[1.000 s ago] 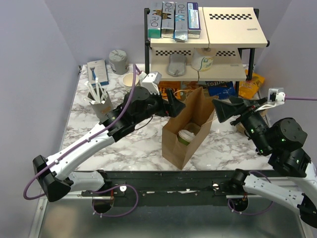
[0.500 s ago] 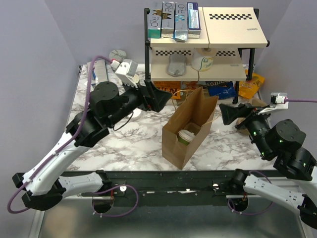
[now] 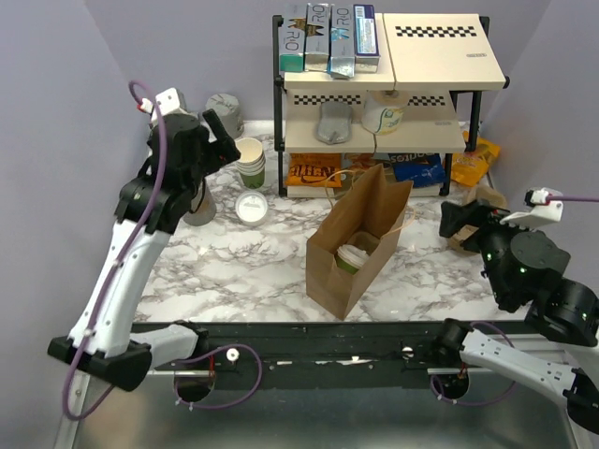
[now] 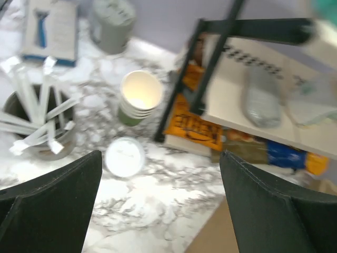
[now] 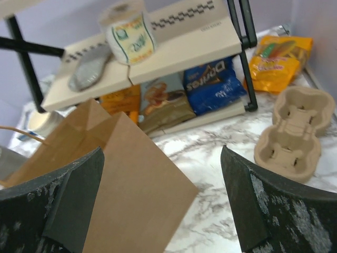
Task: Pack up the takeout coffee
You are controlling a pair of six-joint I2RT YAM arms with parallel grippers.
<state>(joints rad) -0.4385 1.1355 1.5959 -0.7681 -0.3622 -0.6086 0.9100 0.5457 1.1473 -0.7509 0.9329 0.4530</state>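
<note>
Next, my left gripper needs to go down to the left in its wrist view onto a stick's end facing the lid (image 4: 69, 125), as white sticks jut past the grey cup's rim.
The takeout coffee (image 3: 354, 256), a cream and green cup with a white lid, stands upright inside the open brown paper bag (image 3: 329, 264) at the table's middle. My left gripper (image 3: 217, 138) is open and empty, held high at the far left, to the left of the stack of lidless cups (image 3: 250, 161), well away from the bag. In the left wrist view its fingers (image 4: 50, 197) frame the table and a corner of the bag (image 4: 224, 237). My right gripper (image 3: 457, 219) is open and empty, to the right of the bag. The right wrist view shows the bag's side (image 5: 113, 174); the cup is hidden there.
A loose white lid (image 3: 252, 208) lies near the cup stack (image 4: 138, 97). A grey cup of white sticks (image 4: 37, 124) stands at the left. A shelf rack (image 3: 388, 84) with snacks is behind the bag. A cardboard cup carrier (image 5: 295, 132) lies at the right.
My left arm has swung up and back to the far left, away from the bag's mouth. My right gripper has drawn back to the right. The cup stays in the bag.
</note>
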